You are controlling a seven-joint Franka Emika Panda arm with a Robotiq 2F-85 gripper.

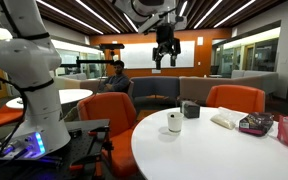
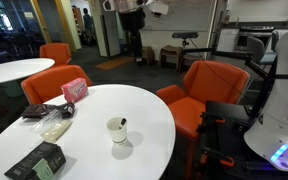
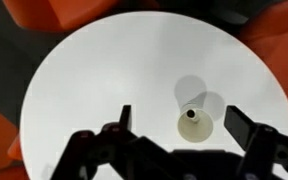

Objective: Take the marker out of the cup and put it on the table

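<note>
I will lower my open gripper toward the cup and bring both fingers around the marker's dark tip [image 2: 122, 121] [image 3: 191, 114], because it shows at the cup's rim, far below my gripper.
The small white cup [image 1: 174, 122] stands upright on the large round white table [image 1: 219, 155]. It also shows in an exterior view [image 2: 117, 131] and in the wrist view [image 3: 194, 126]. The black marker [image 2: 123, 123] stands inside it, its dark tip at the rim [image 3: 190, 113]. My gripper [image 1: 165, 58] hangs high above the table, open and empty, well clear of the cup. In the wrist view its two fingers [image 3: 181, 122] frame the cup from far above. It shows dark at the top of an exterior view [image 2: 134, 45].
On the table lie a dark boxy container [image 1: 190, 109], a white bag [image 1: 224, 119] and a red packet [image 1: 254, 123]. Orange chairs [image 2: 202, 85] ring the table. A smaller round white table [image 2: 14, 68] stands further off. A person [image 1: 117, 76] sits behind.
</note>
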